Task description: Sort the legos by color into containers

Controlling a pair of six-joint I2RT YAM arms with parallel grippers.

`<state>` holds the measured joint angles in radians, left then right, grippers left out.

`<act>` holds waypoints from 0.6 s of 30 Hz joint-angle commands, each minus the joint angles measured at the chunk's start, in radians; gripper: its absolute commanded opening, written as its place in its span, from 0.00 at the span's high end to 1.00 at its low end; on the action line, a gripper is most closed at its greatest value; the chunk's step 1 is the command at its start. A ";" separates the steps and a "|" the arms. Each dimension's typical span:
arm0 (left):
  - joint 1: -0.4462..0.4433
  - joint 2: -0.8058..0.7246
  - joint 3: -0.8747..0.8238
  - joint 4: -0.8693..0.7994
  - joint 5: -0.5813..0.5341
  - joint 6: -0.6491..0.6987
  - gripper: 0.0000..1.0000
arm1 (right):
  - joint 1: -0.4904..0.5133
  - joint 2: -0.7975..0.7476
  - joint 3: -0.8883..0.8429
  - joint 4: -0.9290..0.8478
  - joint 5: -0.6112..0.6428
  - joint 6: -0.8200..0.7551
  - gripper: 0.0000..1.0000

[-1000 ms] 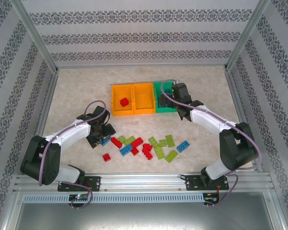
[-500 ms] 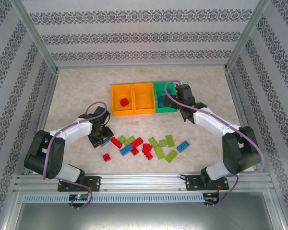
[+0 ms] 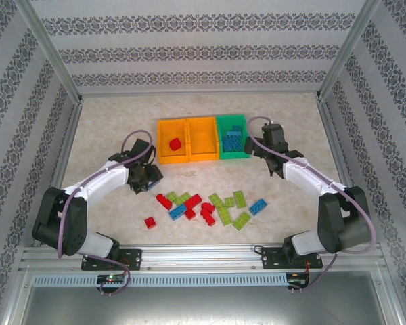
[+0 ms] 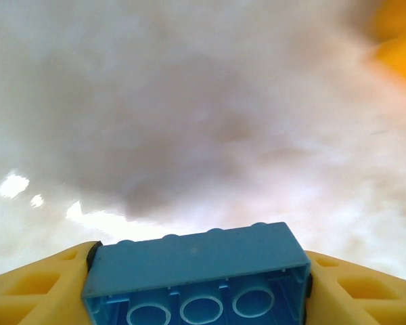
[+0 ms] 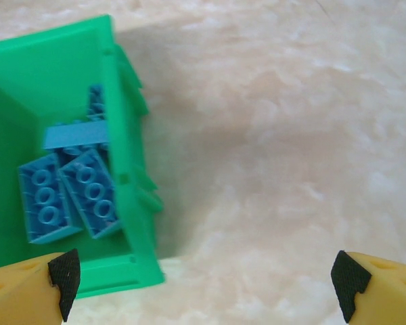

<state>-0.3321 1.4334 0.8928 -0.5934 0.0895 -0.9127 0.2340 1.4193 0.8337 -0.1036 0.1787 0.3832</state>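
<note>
The green container (image 5: 128, 203) holding blue legos lies to the right of both orange containers, so my left gripper swings outward and to the right past them and releases over it next.
My left gripper (image 3: 142, 181) is shut on a blue lego (image 4: 193, 261), held off the table left of the loose pile; its yellow fingers (image 4: 40, 284) press both ends of the brick. My right gripper (image 5: 206, 281) stands open and empty over bare table just right of the green container (image 5: 128, 203), which holds several blue legos (image 5: 88, 186). The left orange container (image 3: 161, 143) holds one red lego (image 3: 175, 143). The middle orange container (image 3: 203, 158) looks empty. Red, lime green and blue legos (image 3: 203, 206) lie scattered near the front.
One red brick (image 3: 150, 222) lies apart at the pile's left and a blue one (image 3: 258, 206) at its right. Metal frame posts (image 3: 66, 159) and patterned walls close in the table on three sides.
The left gripper closed on the blue lego and carried it up and slightly toward the containers. The right gripper moved rightward, off the green container, staying open.
</note>
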 commanded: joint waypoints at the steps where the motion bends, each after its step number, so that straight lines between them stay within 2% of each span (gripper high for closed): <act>1: -0.015 0.012 0.131 0.087 0.004 0.107 0.48 | -0.030 -0.044 -0.044 -0.010 -0.040 0.046 0.02; 6: -0.088 0.168 0.340 0.203 0.120 0.215 0.48 | -0.057 -0.073 -0.097 -0.006 -0.082 0.068 0.02; 9: -0.129 0.291 0.488 0.282 0.234 0.262 0.48 | -0.070 -0.095 -0.132 -0.007 -0.123 0.080 0.02; 14: -0.174 0.519 0.775 0.264 0.373 0.341 0.48 | -0.070 -0.151 -0.167 -0.116 -0.127 0.140 0.03; 18: -0.191 0.683 0.994 0.246 0.493 0.347 0.47 | -0.070 -0.208 -0.204 -0.200 -0.131 0.224 0.03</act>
<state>-0.5110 2.0491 1.7741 -0.3527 0.4549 -0.6193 0.1719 1.2541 0.6594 -0.2054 0.0620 0.5240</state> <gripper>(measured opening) 0.638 0.974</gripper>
